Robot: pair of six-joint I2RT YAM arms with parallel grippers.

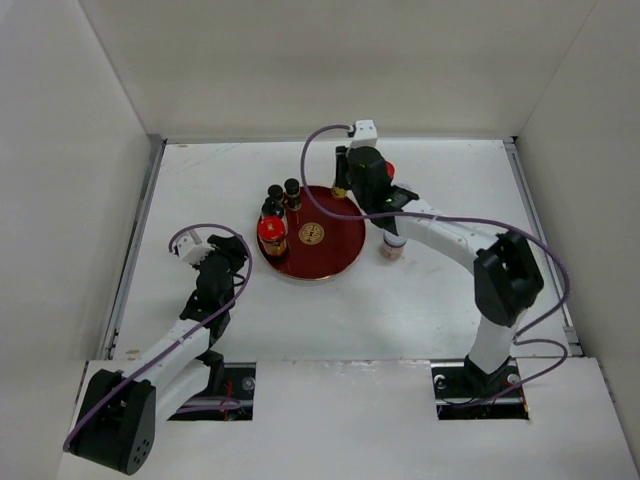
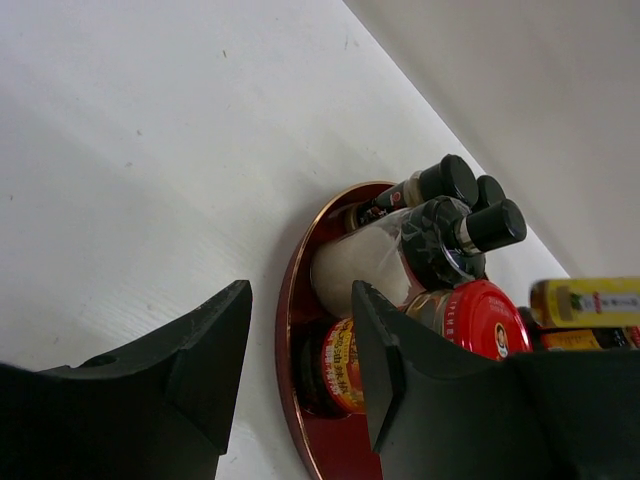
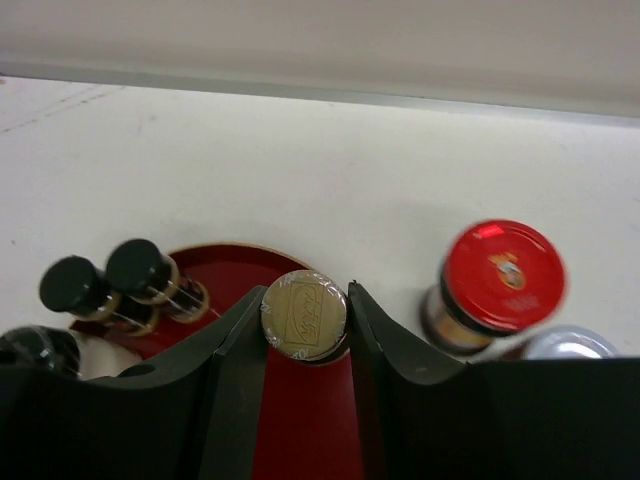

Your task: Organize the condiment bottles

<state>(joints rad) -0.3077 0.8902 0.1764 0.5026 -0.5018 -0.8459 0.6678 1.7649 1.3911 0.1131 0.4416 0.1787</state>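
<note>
The robot will next carry the slim gold-capped bottle with its right gripper toward the tray's empty part beside the black-capped bottles, then lower it just inside the tray's far rim [image 1: 316, 196] [image 3: 238, 273].
A round red tray [image 1: 330, 250] holds three black-capped bottles [image 1: 275, 192] and an amber red-lidded jar [image 1: 271, 232] along its left side. My right gripper [image 1: 343, 186] is shut on the slim gold-capped bottle [image 3: 304, 313] at the tray's far edge; both fingers press its cap. Another red-lidded jar [image 3: 500, 275] and a silver-lidded jar [image 3: 570, 343] stand on the table to the right of it. My left gripper [image 2: 300, 360] is open and empty just left of the tray rim [image 2: 285, 300], facing the red-lidded jar [image 2: 485, 315] and a clear dark-capped jar [image 2: 365, 260].
A white-lidded jar [image 1: 392, 248] stands on the table right of the tray, partly under my right arm. White walls close the table at the back and on both sides. Cables loop over both arms.
</note>
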